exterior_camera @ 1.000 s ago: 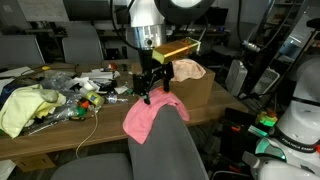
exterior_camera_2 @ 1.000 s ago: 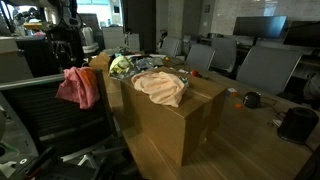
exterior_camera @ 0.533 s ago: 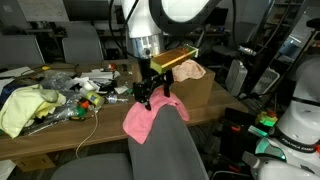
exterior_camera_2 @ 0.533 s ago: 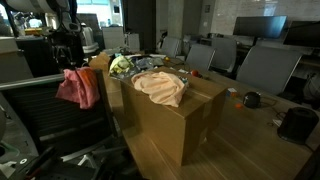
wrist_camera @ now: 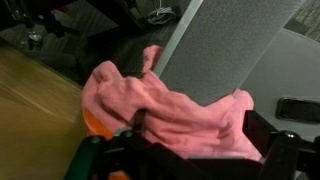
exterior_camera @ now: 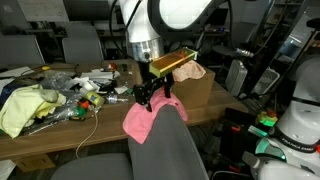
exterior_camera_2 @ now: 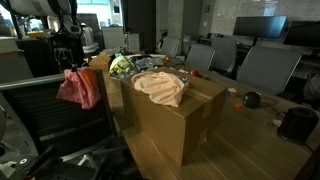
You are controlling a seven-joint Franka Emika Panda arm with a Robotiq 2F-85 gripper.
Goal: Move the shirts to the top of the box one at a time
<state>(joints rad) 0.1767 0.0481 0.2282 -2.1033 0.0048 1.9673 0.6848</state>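
The gripper needs to stay low over the grey chair back and close its fingers on the pink shirt's top (wrist_camera: 193,128), which already lies between them.
A pink shirt (exterior_camera: 143,120) hangs over the top of a grey chair back (exterior_camera: 165,150); it also shows in an exterior view (exterior_camera_2: 78,88) and fills the wrist view (wrist_camera: 170,110). My gripper (exterior_camera: 152,97) is right above it with its jaws wide apart, one on each side of the pink cloth (wrist_camera: 200,132). A cardboard box (exterior_camera_2: 170,125) stands on the table, and a peach shirt (exterior_camera_2: 160,86) lies on top of it. The box (exterior_camera: 198,92) and the peach shirt (exterior_camera: 188,70) sit just behind the gripper.
A yellow cloth (exterior_camera: 25,108) and cluttered small items (exterior_camera: 75,95) lie on the wooden table (exterior_camera: 60,135). A yellow-green bundle (exterior_camera_2: 122,66) sits behind the box. Office chairs (exterior_camera_2: 255,65) stand around the table. A white robot base (exterior_camera: 295,125) is at the side.
My gripper has come down a little onto the pink shirt on the chair back. The shirts and the box have not moved.
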